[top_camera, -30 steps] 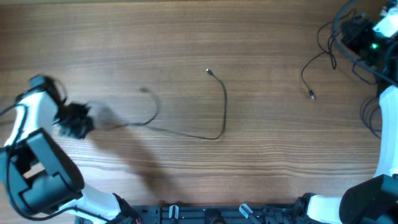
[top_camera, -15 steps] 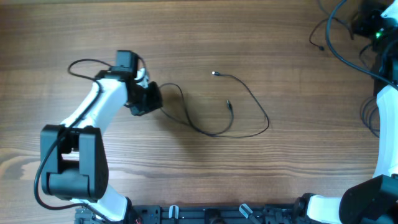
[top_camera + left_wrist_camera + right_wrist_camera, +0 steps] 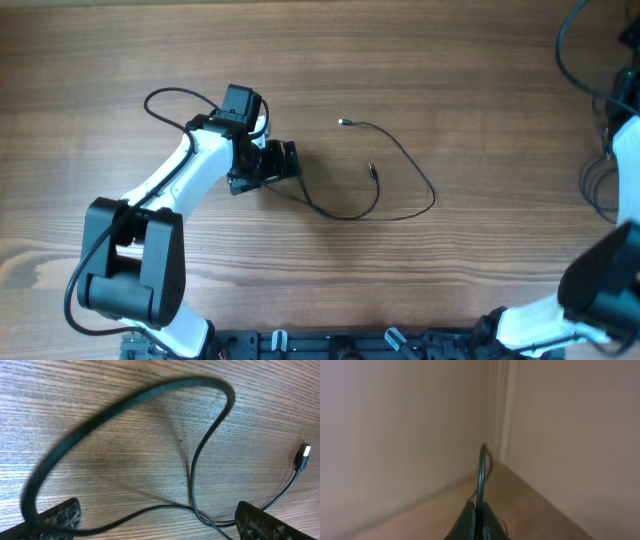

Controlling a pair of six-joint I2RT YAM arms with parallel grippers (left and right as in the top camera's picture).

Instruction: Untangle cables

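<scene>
The cable should be let go clear of the loop, so my right gripper needs to tip down next, lower outward onto the wood by the walls and release it there.
One thin dark cable (image 3: 405, 165) lies in a loose loop at mid-table. One plug (image 3: 341, 122) points left, and a second plug end (image 3: 371, 170) sits inside the loop. Its tail runs left to my left gripper (image 3: 292, 162). In the left wrist view that gripper (image 3: 160, 512) is open wide, and the cable (image 3: 200, 460) crosses itself on the wood between the fingers (image 3: 262, 522). A metal plug (image 3: 301, 456) lies at the right. My right gripper (image 3: 479, 506) is shut on another cable (image 3: 481, 472), held up off the table. It is out of the overhead view.
The wooden table (image 3: 450, 280) fills the view. The right arm (image 3: 625, 150) runs along the right edge with dark cords (image 3: 560, 45) hanging at the top right corner. The left arm's own thick cable (image 3: 165, 100) loops behind its wrist.
My left arm swung from the far left to mid-table, dragging the cable end rightward, and its jaws opened. The right gripper rose out of the overhead view, taking the other cable with it.
</scene>
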